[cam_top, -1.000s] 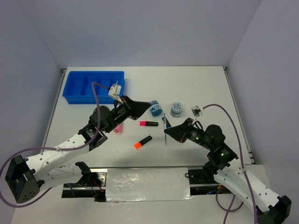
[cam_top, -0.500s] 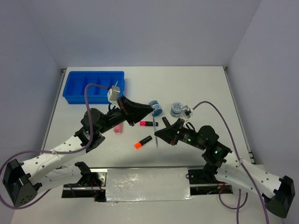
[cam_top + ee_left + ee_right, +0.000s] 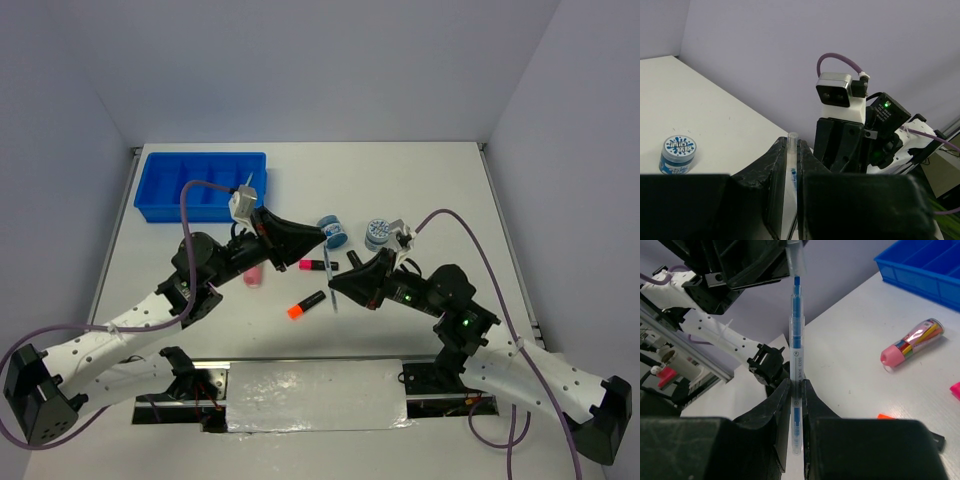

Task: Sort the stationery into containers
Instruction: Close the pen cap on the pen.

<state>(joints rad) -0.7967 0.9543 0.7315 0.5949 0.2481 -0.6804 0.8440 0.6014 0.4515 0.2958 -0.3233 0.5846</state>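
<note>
The fingers around the pen's clear cap [image 3: 325, 247] [image 3: 795, 260] are outward of my lower grip. My right gripper needs to move outward toward my left gripper next and let go of the pen.
A thin blue pen [image 3: 329, 277] stands nearly upright above the table, held by my right gripper, with its tip just under the clear cap in my left gripper. My right gripper [image 3: 336, 286] is shut on its lower barrel [image 3: 796, 355]. My left gripper [image 3: 321, 239] is shut on its clear cap, which is not yet on the pen. In the left wrist view the jaws stand close together with the clear cap between them. The blue compartment tray [image 3: 200, 185] stands at the back left, and its corner shows in the right wrist view [image 3: 925, 265]. A pink tube [image 3: 252, 275] lies under my left arm.
A pink-ended marker [image 3: 318, 265], an orange-ended marker [image 3: 306, 304] and a short black marker [image 3: 354, 260] lie mid-table. Two round blue jars [image 3: 334, 233] [image 3: 378, 234] stand just behind them. The pink tube [image 3: 912, 340] also shows in the right wrist view.
My right gripper carried the pen leftwards to my left gripper, which came forward and now holds the clear cap just above the pen's tip. Little has moved in the last half second.
</note>
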